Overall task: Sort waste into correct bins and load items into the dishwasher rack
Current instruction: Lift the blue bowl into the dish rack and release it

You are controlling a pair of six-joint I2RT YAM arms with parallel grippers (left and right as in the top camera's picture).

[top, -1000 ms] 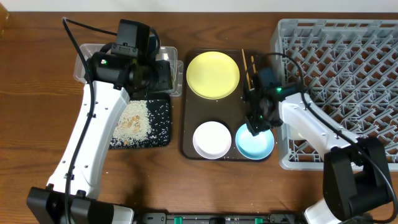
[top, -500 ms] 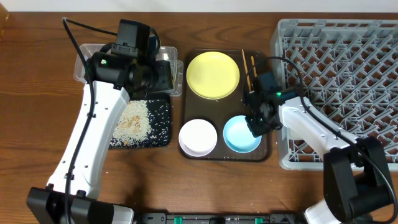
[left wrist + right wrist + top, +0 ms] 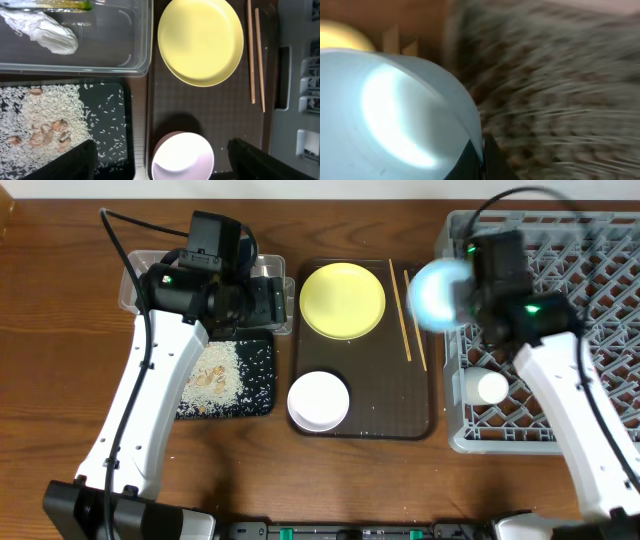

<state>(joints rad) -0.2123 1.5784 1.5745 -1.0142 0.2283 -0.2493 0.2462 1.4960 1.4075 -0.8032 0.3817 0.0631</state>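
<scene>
The right gripper turns outward and lowers the bowl into the rack's far tray-side corner (image 3: 464, 230) next, then releases it, as that spot lies outward of and below the gripper.
My right gripper (image 3: 483, 161) is shut on the rim of the light blue bowl (image 3: 385, 110). It holds the bowl (image 3: 438, 290) in the air at the left edge of the grey dishwasher rack (image 3: 590, 300). A small white cup (image 3: 487, 387) lies inside the rack. My left gripper (image 3: 160, 167) hangs open above the clear tub (image 3: 182, 157), holding nothing. The yellow plate (image 3: 343, 300) and two chopsticks (image 3: 399, 310) rest on the brown serving tray (image 3: 370, 420). In the clear tub (image 3: 145, 50) lie the white napkin (image 3: 42, 32) and the wrapper (image 3: 62, 5). Rice and scraps (image 3: 40, 117) cover the black tray (image 3: 262, 375).
The left arm (image 3: 150, 390) stretches over the black tray and the tub. The rack's near left wall (image 3: 455, 425) stands right beside the brown tray. The rack in the right wrist view (image 3: 560, 100) is blurred by motion.
The right gripper shut on the light blue bowl and lifted it off the brown tray, up and right to the rack's edge. The white bowl slid a little left. The left arm stayed put.
</scene>
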